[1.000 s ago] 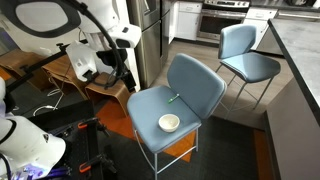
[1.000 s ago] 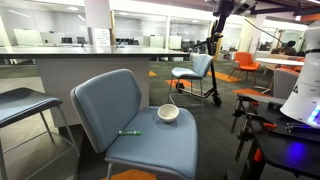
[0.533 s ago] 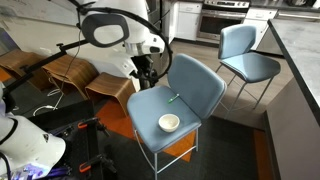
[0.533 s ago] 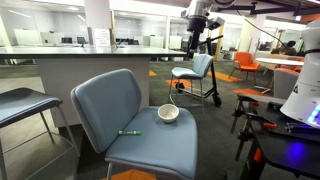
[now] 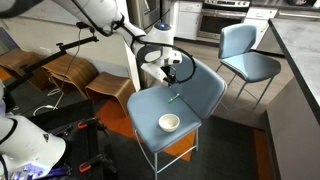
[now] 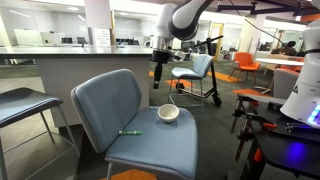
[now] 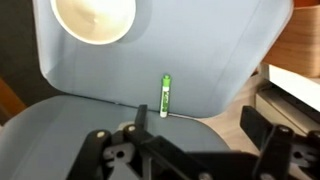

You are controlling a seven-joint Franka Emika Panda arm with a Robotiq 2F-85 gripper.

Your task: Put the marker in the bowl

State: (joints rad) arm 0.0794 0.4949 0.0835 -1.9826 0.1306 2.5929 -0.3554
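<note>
I should next lower my open gripper, away from my base, around the marker.
The marker is a short green pen lying on the blue chair seat near the backrest. It also shows in an exterior view and in the wrist view. The white bowl sits empty on the seat toward its front edge, apart from the marker; it shows in an exterior view and at the top of the wrist view. My gripper hangs open and empty beside the chair's backrest, above the marker, seen in an exterior view and the wrist view.
A second blue chair stands behind, also seen in an exterior view. Wooden chairs stand to one side. A dark counter runs along the edge. A stool and black stands flank the chair.
The arm has swung from beside the wooden chairs across to the blue chair and come lower, so the gripper now hangs beside the backrest, higher than the marker. Marker and bowl have not moved.
</note>
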